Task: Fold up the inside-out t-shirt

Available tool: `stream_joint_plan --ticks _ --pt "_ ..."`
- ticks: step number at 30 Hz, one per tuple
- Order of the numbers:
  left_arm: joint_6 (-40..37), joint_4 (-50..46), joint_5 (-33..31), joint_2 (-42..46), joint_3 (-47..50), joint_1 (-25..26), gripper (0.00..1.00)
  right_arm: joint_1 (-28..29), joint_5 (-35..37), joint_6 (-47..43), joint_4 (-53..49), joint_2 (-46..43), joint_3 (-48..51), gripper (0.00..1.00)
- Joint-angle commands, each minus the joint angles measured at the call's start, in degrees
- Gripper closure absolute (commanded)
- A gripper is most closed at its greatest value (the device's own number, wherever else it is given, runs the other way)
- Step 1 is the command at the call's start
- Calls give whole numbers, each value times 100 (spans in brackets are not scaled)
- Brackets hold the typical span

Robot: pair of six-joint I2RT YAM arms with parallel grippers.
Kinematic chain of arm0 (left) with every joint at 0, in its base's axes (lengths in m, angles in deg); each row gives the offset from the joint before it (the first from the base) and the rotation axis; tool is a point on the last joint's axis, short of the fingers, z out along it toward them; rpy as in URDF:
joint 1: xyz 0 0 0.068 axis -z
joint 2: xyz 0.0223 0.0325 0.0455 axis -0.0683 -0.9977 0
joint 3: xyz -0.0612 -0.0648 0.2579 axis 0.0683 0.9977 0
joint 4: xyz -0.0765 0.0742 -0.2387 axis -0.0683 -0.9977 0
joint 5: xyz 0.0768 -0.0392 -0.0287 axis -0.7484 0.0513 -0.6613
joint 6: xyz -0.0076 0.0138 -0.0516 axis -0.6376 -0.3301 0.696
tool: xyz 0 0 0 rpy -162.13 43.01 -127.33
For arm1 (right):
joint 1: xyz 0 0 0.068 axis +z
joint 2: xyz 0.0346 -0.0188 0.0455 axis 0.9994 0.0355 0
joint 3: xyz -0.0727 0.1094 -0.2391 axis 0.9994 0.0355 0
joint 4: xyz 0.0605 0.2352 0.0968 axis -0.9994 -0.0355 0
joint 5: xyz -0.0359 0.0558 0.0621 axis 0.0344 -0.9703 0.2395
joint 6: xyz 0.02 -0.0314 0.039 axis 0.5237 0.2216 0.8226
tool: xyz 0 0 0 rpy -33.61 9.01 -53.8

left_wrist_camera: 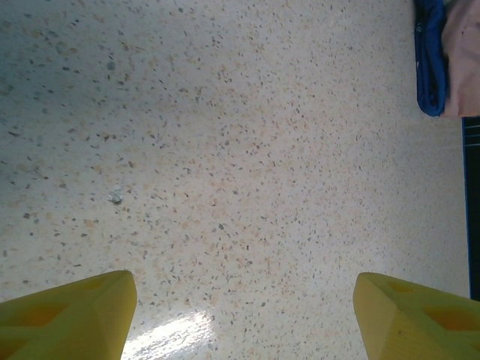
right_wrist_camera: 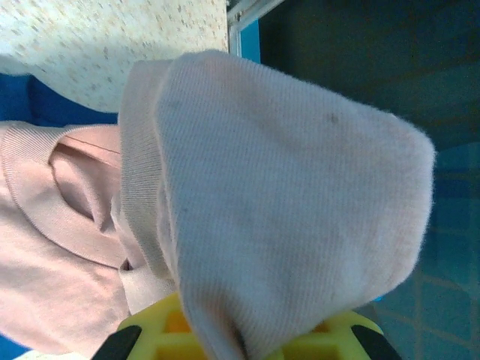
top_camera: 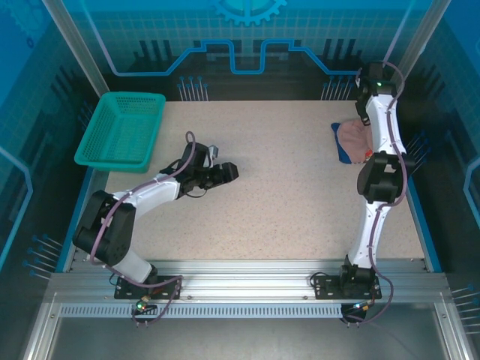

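The t-shirt is bunched, so my right gripper should lift the fold, then lower it toward the dark blue cloth point(top_camera: 341, 151) and let go of it.
The inside-out t-shirt point(top_camera: 351, 135) is a dusty pink bundle at the far right edge of the table. It partly lies on a dark blue cloth point(top_camera: 341, 151). My right gripper point(right_wrist_camera: 244, 341) is shut on a fold of the t-shirt point(right_wrist_camera: 285, 187), and the ribbed collar hangs to the left of that fold. Left of the table's centre, my left gripper point(top_camera: 229, 171) hovers low over bare tabletop. Its yellow fingers point(left_wrist_camera: 67, 315) stand wide open with nothing between them. From the left wrist, the pink t-shirt point(left_wrist_camera: 466, 60) and the blue cloth point(left_wrist_camera: 429, 60) show at the top right.
A green mesh basket point(top_camera: 120, 129) sits at the back left corner of the speckled table point(top_camera: 285, 210). The table's right edge and a blue wall run right beside the t-shirt. The right arm stretches along that right side.
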Motion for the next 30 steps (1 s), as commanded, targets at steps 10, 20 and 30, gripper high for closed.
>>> stream_joint_plan --ticks 10,20,30 --pt "-164 -193 132 107 -150 85 22 1061 -504 566 -887 -1488 -173 100" --pt "-173 -87 173 20 -65 105 23 581 -527 572 -51 -1183 596 100" --pt "-120 -71 220 -162 -119 178 22 300 286 134 462 -466 450 100"
